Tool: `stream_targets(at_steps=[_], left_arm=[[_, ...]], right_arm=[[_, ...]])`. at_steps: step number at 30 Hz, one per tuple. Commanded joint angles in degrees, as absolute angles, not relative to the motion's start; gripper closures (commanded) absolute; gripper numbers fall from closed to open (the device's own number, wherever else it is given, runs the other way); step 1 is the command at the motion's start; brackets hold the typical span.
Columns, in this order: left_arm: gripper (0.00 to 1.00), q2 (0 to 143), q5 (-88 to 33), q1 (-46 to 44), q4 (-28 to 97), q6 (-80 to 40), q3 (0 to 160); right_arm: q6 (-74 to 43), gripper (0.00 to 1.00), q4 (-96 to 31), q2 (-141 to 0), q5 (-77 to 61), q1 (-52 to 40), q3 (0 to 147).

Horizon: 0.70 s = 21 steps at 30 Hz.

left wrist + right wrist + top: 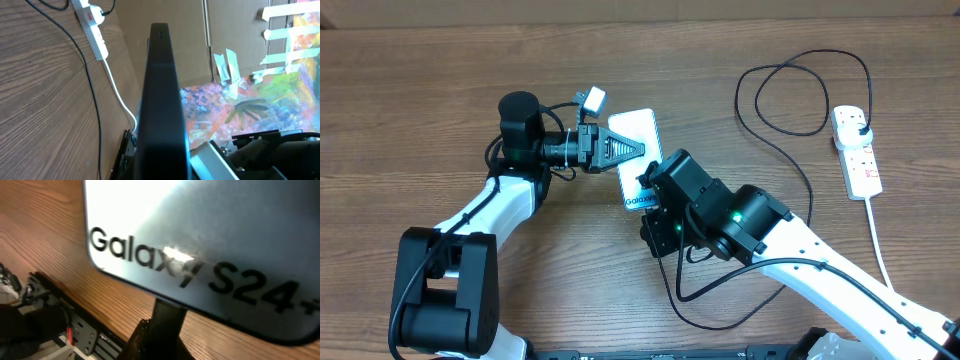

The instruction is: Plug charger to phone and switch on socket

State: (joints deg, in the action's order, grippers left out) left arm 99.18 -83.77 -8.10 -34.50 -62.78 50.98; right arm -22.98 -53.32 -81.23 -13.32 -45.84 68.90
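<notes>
My left gripper lowers next, tilts the phone (636,128) flat onto the bare tabletop below and releases it there, since it still holds the phone above the wood.
The phone (636,128) is held tilted above the table by my left gripper (623,152), which is shut on its sides. In the left wrist view the phone (160,95) shows edge-on. In the right wrist view its screen (200,235) reads "Galaxy S24+". My right gripper (650,188) is shut on the charger's small plug tip (169,314), which touches the phone's bottom edge. I cannot tell how deep the tip sits. The black cable (804,175) loops to a white plug (861,122) in the white socket strip (860,165).
The socket strip (96,32) lies at the far right of the table, its thick white cord (880,245) running toward the front edge. Cable slack loops under the right arm (705,300). Cardboard walls stand behind the table.
</notes>
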Motion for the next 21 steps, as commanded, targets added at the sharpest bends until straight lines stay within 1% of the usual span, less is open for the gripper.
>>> stream_targets(at_steps=[1, 4, 9, 13, 15, 17, 19, 21], left_arm=[[0.96, 99.33, -89.89, -10.57, -34.35, -61.69, 50.74], [0.96, 99.33, -88.25, -10.59, -34.33, -61.73, 50.74], [0.96, 99.33, -85.21, -10.66, -34.3, -61.95, 50.74], [0.96, 99.33, -82.15, -10.83, -34.3, -62.85, 50.74], [0.96, 99.33, -80.2, -11.38, -34.3, -63.29, 50.74], [0.96, 99.33, -78.22, -12.4, -34.3, -63.29, 50.74], [0.96, 99.33, -76.01, -13.69, -34.3, -63.59, 50.74], [0.96, 99.33, -73.71, -15.31, -34.3, -64.99, 50.74]], right_arm=[[-22.52, 0.87, -49.28, -81.12, -13.28, -45.25, 75.18], [-22.52, 0.78, -50.74, -81.01, -13.8, -45.25, 75.53], [-22.55, 0.67, -54.48, -80.09, -13.8, -45.25, 75.53], [-22.55, 0.53, -55.57, -78.67, -13.8, -45.25, 75.53], [-22.55, 0.43, -55.18, -77.89, -13.82, -45.25, 75.53], [-22.55, 0.29, -54.85, -77.01, -13.82, -45.25, 75.53], [-22.55, 0.2, -54.83, -75.99, -13.8, -45.25, 75.53], [-22.52, 0.08, -55.29, -74.67, -13.76, -45.25, 75.53]])
